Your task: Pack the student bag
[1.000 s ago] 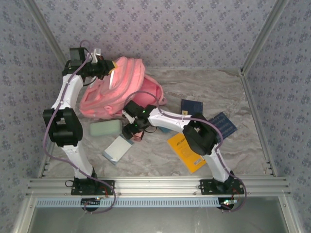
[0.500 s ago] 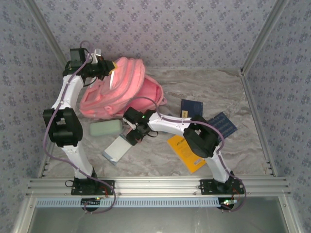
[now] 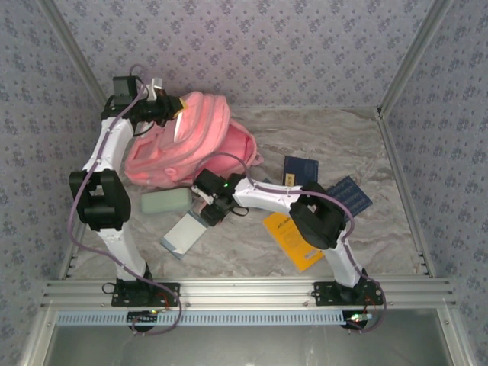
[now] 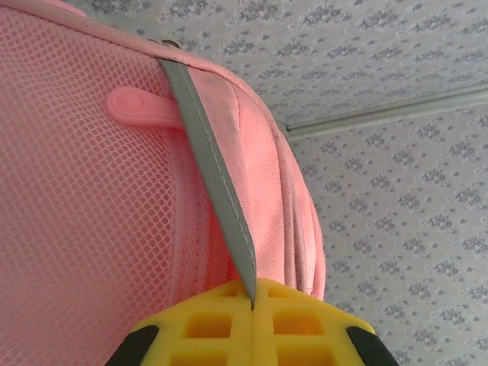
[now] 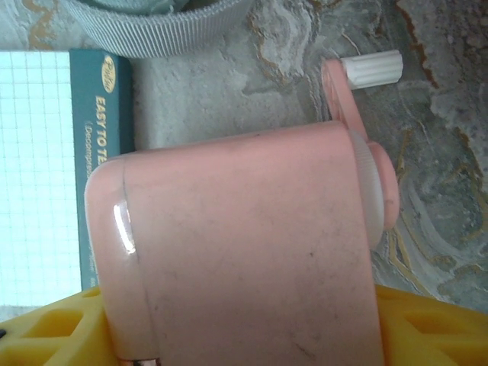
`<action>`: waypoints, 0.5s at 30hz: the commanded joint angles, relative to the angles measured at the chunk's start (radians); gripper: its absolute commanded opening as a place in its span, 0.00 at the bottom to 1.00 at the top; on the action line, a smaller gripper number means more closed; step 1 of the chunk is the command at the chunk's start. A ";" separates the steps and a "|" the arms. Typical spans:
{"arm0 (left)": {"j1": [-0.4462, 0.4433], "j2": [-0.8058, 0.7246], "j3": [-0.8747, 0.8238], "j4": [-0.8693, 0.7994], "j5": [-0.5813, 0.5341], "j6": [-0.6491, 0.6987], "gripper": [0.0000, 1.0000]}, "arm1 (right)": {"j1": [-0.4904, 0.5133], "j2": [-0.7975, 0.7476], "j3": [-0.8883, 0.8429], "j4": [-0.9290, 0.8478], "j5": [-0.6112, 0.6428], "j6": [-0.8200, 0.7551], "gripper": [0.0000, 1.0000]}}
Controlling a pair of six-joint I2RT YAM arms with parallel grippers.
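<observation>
My right gripper rises with the sharpener next and carries it outward into the bag's opening (image 3: 238, 148), since the bag's top is lifted and its opening is open.
The pink student bag (image 3: 200, 145) lies at the back left of the table, its top lifted. My left gripper (image 3: 175, 111) is shut on the bag's grey reflective strip (image 4: 204, 156), which runs down into the closed yellow fingertips (image 4: 252, 293) beside pink mesh. A pink pencil sharpener (image 5: 244, 244) with a crank handle (image 5: 343, 99) lies on the marble table. My right gripper (image 3: 211, 213) is low over the table just in front of the bag. Its yellow fingers (image 5: 427, 328) press against both sides of the sharpener.
A pale green pouch (image 3: 165, 201) and a grid notepad (image 3: 183, 232) lie left of the right gripper. A yellow book (image 3: 290, 238), a dark blue booklet (image 3: 300, 169) and a blue notebook (image 3: 352, 194) lie to its right. Patterned walls enclose the table.
My right gripper has moved a little toward the near right, down over the sharpener, and its jaws have narrowed onto it. The left gripper still holds the bag's strip up.
</observation>
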 commanded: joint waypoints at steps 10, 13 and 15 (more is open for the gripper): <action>-0.108 -0.004 0.249 -0.145 0.044 0.129 0.00 | -0.078 -0.536 -0.387 0.151 0.036 0.134 0.52; -0.144 0.007 0.294 -0.180 0.049 0.155 0.00 | -0.115 -0.678 -0.469 0.145 0.054 0.146 0.50; -0.170 0.015 0.332 -0.216 0.057 0.182 0.00 | -0.139 -0.757 -0.486 0.133 0.065 0.141 0.50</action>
